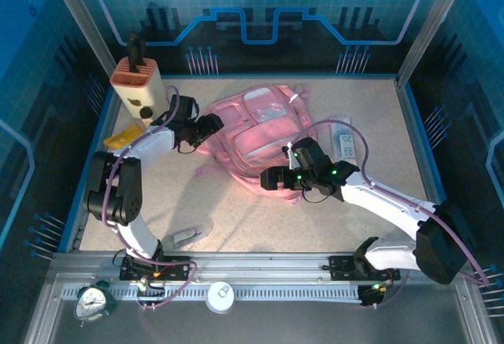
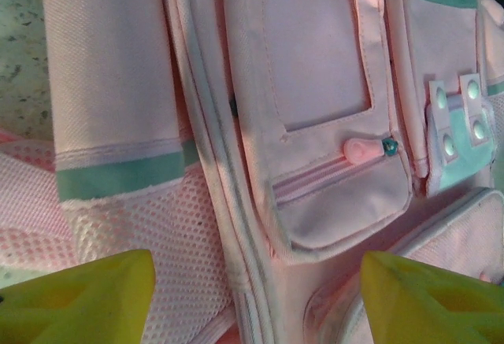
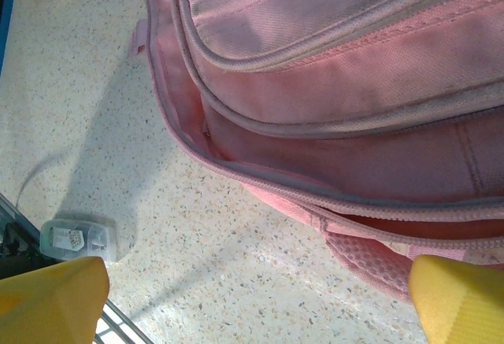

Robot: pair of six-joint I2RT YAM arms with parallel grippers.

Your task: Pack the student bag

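Note:
My left gripper is above the padded pink flap's teal band [image 2: 122, 175], which lies nearer one finger, so it will move away from the zipped pocket [image 2: 339, 194] and go down astride that band.
The student bag [image 1: 253, 127] is a large pink backpack lying flat in the middle of the table, front pockets facing up. My left gripper [image 1: 208, 124] hovers at the bag's left side, open. In the left wrist view its yellow fingertips [image 2: 79, 301] stand wide apart over the bag's mesh side pocket and the small zipped front pocket [image 2: 339, 194]. My right gripper [image 1: 272, 177] is at the bag's near edge, open. Its yellow fingertips [image 3: 51, 301] frame bare table beside the bag's unzipped main opening [image 3: 331, 155]. Nothing is held by either gripper.
A beige knife block [image 1: 135, 84] stands at the back left, with a yellow packet [image 1: 124, 135] in front of it. A flat white box [image 1: 346, 139] lies right of the bag. A small clear case [image 3: 79, 239] lies near the front rail. A clock [image 1: 94, 301] sits on the rail.

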